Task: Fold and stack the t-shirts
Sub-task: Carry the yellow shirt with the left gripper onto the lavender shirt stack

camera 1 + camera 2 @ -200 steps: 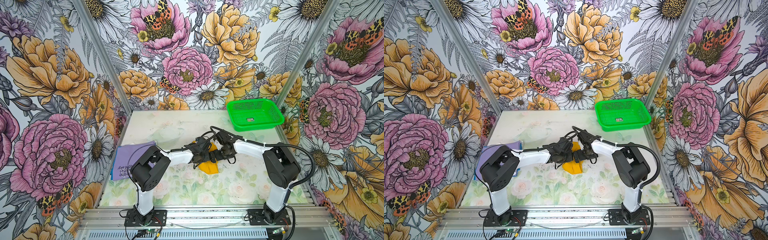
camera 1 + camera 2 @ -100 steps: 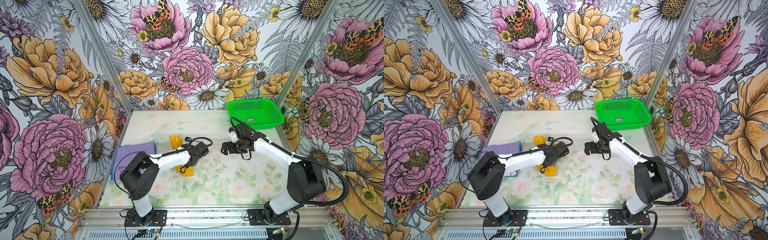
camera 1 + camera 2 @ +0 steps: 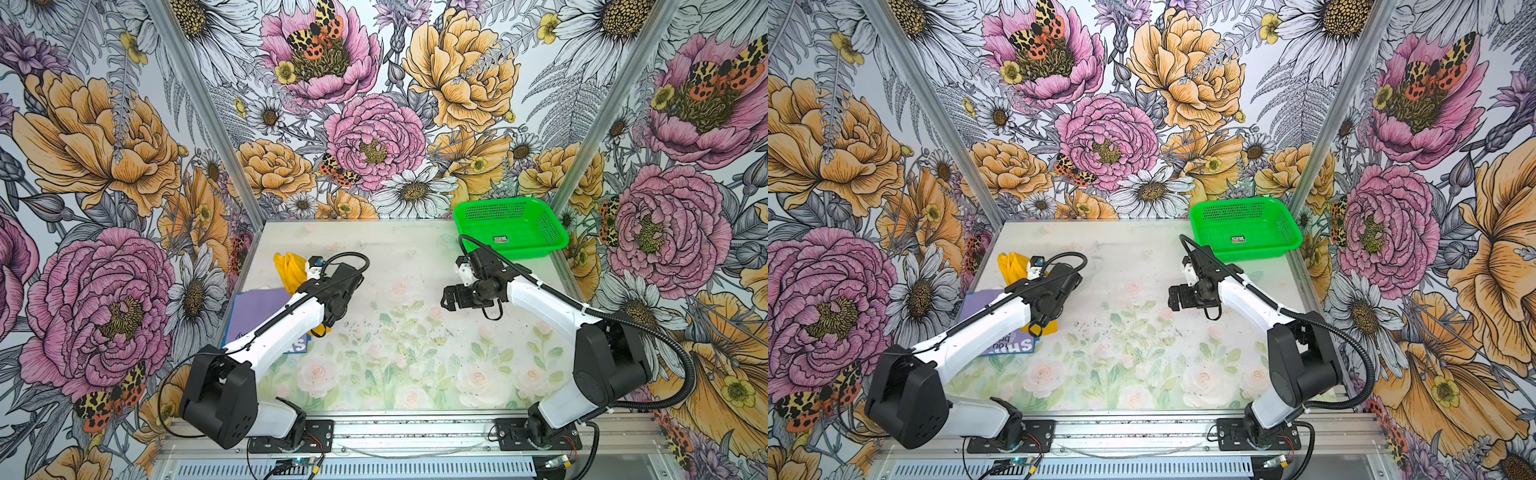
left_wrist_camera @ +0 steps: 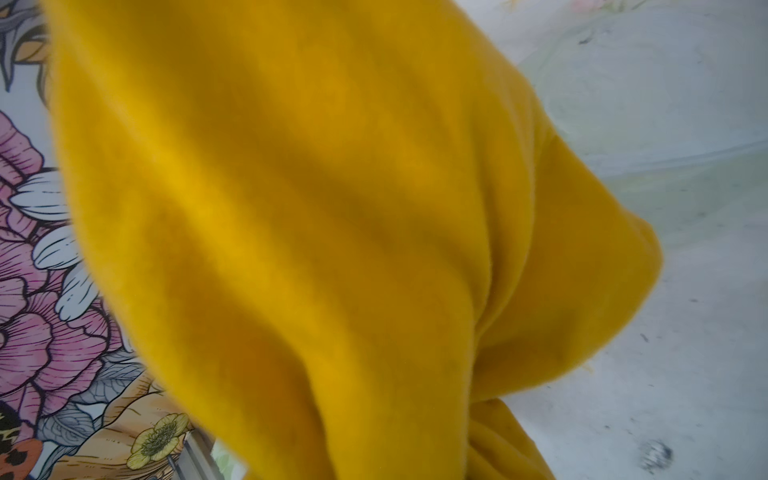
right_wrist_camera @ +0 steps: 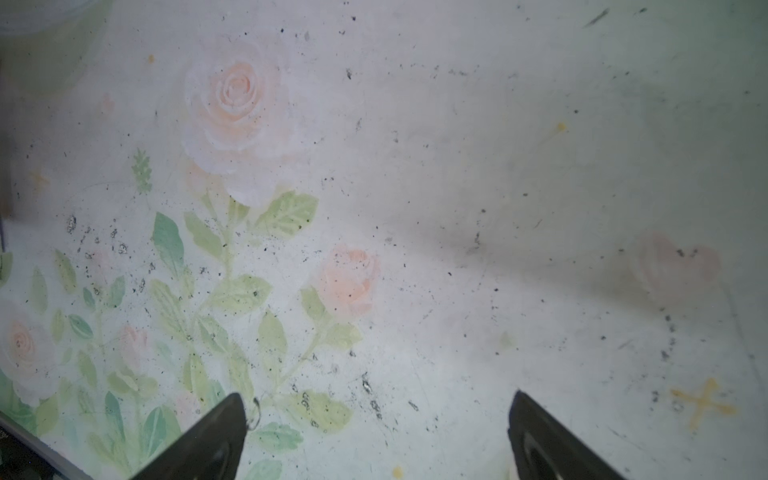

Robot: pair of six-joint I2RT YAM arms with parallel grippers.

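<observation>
I will next move my left gripper toward the wall and down over the lavender-purple t-shirt [image 3: 257, 308] to let go of the mustard-yellow t-shirt, as it still hangs at the lavender-purple t-shirt's edge.
The mustard-yellow t-shirt [image 3: 289, 269] [image 3: 1011, 266] hangs bunched from my left gripper [image 3: 304, 287], which is shut on it. Cloth and the arm hide the jaws. This shirt [image 4: 311, 232] fills the left wrist view. It hangs over the far right edge of the lavender-purple t-shirt [image 3: 257, 308] [image 3: 982, 305], which lies folded flat by the left wall, its white print toward the front. My right gripper [image 3: 451, 297] [image 3: 1177, 297] [image 5: 374, 415] hovers open and empty above the bare table, right of centre.
A green mesh basket [image 3: 555, 241] [image 3: 1289, 241] stands at the back right corner. The floral table mat [image 3: 395, 332] lies between the two arms. Floral walls close in the left, back and right sides.
My left gripper has carried the yellow t-shirt from the table's middle leftward, to the purple one. My right gripper has let go of it and drawn back to the right, open.
</observation>
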